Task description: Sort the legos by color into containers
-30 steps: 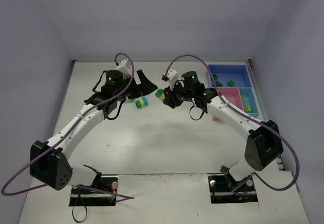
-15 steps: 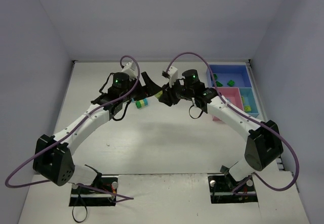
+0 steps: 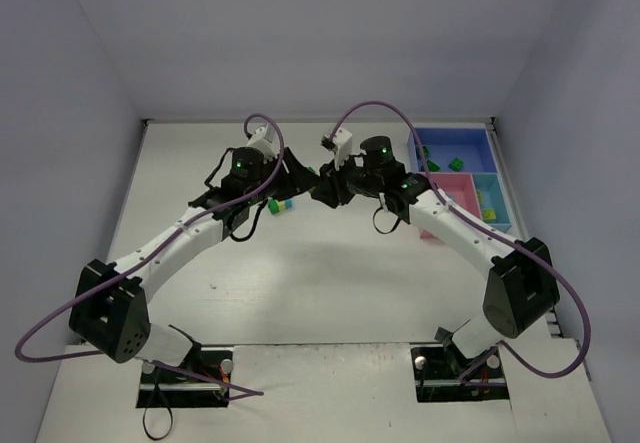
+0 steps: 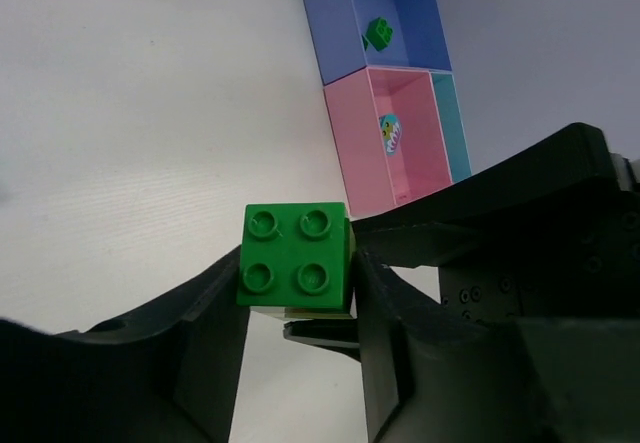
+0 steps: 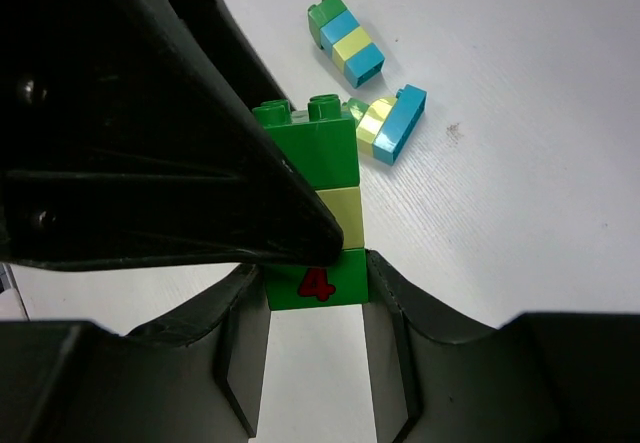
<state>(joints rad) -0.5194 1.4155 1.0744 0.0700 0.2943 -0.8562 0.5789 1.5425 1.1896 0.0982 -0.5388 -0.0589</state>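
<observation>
My right gripper moves off the stack and outward over the blue tray (image 3: pixel 456 149) next and releases the green bottom brick, since green bricks already lie there.
A short stack of legos hangs in the air between both arms. It reads dark green (image 5: pixel 318 148), yellow-green (image 5: pixel 342 218), then dark green with a red 4 (image 5: pixel 316 281). My right gripper (image 5: pixel 316 293) is shut on the bottom brick with the 4. The left gripper (image 4: pixel 297 293) is shut on the middle yellow-green brick (image 4: pixel 295 256), its fingers pressed to both sides. From above, the two grippers meet at mid-table, left (image 3: pixel 300 175) and right (image 3: pixel 328 189). The containers stand at the right: blue tray (image 3: pixel 473 147), pink tray (image 3: pixel 462 183), light blue tray (image 3: pixel 481 186).
Two loose multicolour stacks lie on the table below the grippers, a green, yellow and cyan stack (image 5: pixel 346 41) and a yellow and cyan stack (image 5: pixel 388 123). Green bricks (image 3: pixel 456 164) lie in the blue tray. Grey walls close in the table at the back and sides.
My left arm has swung right to meet the right gripper, and its jaws have closed on the stack's middle yellow-green brick. The right arm has held still with the stack.
</observation>
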